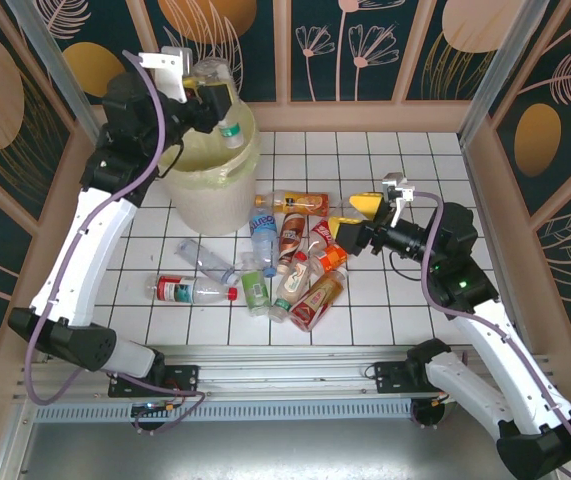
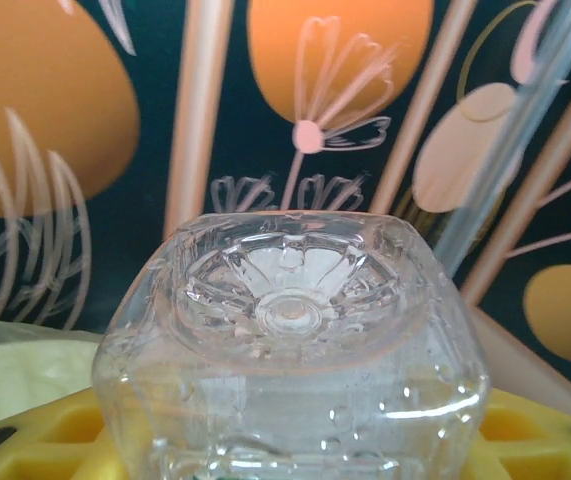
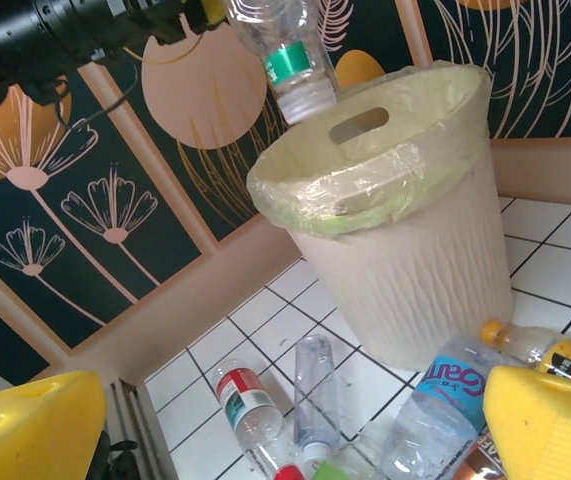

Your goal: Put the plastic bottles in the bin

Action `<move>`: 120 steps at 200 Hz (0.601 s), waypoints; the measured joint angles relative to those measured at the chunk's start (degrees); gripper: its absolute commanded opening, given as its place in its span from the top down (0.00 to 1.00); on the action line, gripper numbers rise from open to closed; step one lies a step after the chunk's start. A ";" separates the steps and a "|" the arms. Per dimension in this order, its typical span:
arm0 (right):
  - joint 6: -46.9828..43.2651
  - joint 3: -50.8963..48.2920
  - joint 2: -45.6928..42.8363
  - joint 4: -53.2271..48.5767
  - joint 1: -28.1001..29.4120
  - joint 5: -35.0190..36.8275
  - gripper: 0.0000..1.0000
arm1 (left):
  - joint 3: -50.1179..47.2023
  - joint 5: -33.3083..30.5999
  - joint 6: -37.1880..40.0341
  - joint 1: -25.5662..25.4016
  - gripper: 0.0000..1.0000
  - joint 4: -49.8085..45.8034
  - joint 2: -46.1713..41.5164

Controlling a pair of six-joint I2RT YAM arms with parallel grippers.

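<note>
My left gripper should next lower the clear plastic bottle into the bin's opening and let go of it there, because the lined opening is below my gripper.
My left gripper is shut on a clear plastic bottle with a green label. It holds the bottle neck-down over the open mouth of the cream bin. In the left wrist view the bottle's moulded base sits between the yellow fingers. The right wrist view shows this held bottle hanging above the bin and its yellowish liner. My right gripper stands open over the right side of a pile of several bottles, holding nothing. Its yellow fingers frame the floor bottles.
On the white tiles lie a red-label bottle, a clear one, a blue-label one and an orange-capped one. Patterned walls and wooden trim enclose the floor. Free tiles lie at the back right.
</note>
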 measured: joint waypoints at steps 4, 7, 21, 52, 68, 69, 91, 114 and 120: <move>0.00 0.00 0.11 -0.04 0.00 0.00 0.03 | 0.70 -0.39 0.35 0.37 0.53 -0.46 0.42; 0.00 0.00 0.17 -0.04 0.00 0.02 0.03 | 1.07 -0.61 0.48 0.59 0.53 -0.72 0.74; -0.02 0.00 0.57 -0.17 0.00 0.22 0.03 | 2.51 -0.79 0.94 1.81 0.53 -2.05 2.36; -0.04 -0.02 0.85 -0.39 0.00 0.94 0.03 | 4.72 -1.44 2.19 4.20 0.53 -5.42 6.91; -0.20 -0.04 0.85 -0.48 0.00 1.46 0.03 | 5.07 -3.02 3.45 4.90 0.53 -7.08 9.05; -0.22 -0.04 0.85 -0.50 0.00 1.51 0.03 | 5.07 -3.13 3.54 4.92 0.53 -7.15 9.14; -0.37 -0.09 0.85 -0.55 0.00 1.97 0.03 | 5.29 -6.27 5.77 5.22 0.54 -9.46 11.93; -0.39 -0.42 0.85 -0.57 0.00 2.62 0.04 | 5.27 -8.55 7.56 5.22 0.53 -11.26 14.60; -0.39 -0.57 0.85 -0.59 0.00 2.84 0.03 | 5.29 -8.72 7.89 5.22 0.53 -11.63 15.32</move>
